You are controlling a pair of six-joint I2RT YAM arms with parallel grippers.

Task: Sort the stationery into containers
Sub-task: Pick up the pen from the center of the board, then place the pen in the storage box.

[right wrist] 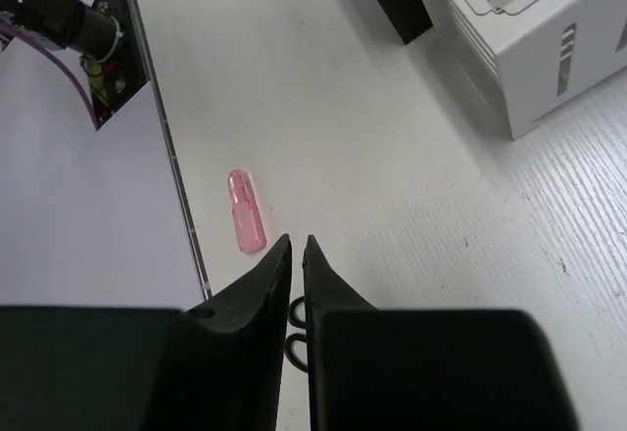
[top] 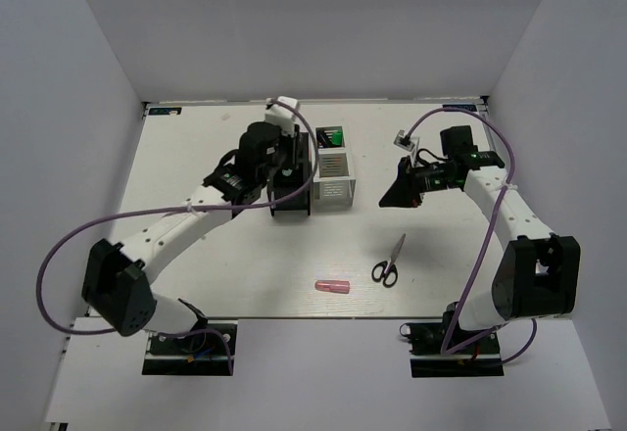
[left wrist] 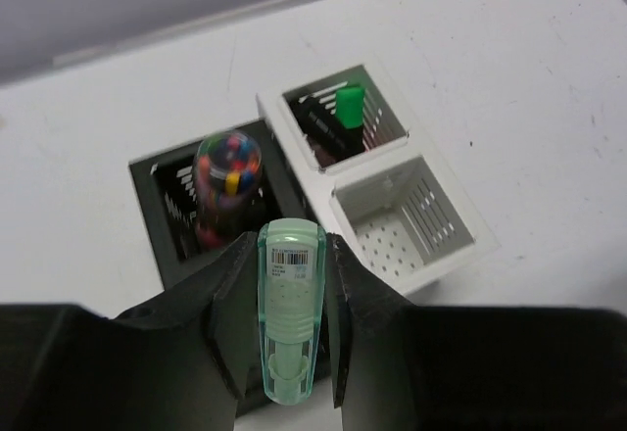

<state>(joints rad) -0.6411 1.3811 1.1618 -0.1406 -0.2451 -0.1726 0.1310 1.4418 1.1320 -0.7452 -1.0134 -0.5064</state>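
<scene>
The stubby tube should go down next, with my left gripper moving it over the black organiser's near section (top: 291,178) and releasing it there, because the tube of multicoloured bits is in the far section.
My left gripper (left wrist: 291,255) is shut on a pale green stubby tube (left wrist: 290,313), held above the near edge of the black organiser (left wrist: 162,225); in the top view the gripper (top: 285,184) hangs over that organiser (top: 292,203). A tube of multicoloured bits (left wrist: 227,171) stands in it. The white organiser (left wrist: 446,245) holds a green-and-black highlighter (left wrist: 347,110) in its far compartment. My right gripper (right wrist: 297,245) is shut and empty, above the table to the right of the white organiser (top: 334,178). A pink tube (right wrist: 246,211) and black-handled scissors (top: 388,264) lie on the table.
The near compartment of the white organiser (left wrist: 397,225) holds nothing. The scissors' finger loops (right wrist: 295,328) show between my right fingers. The pink tube (top: 331,285) lies close to the table's front edge (top: 323,315). White walls enclose the table on three sides.
</scene>
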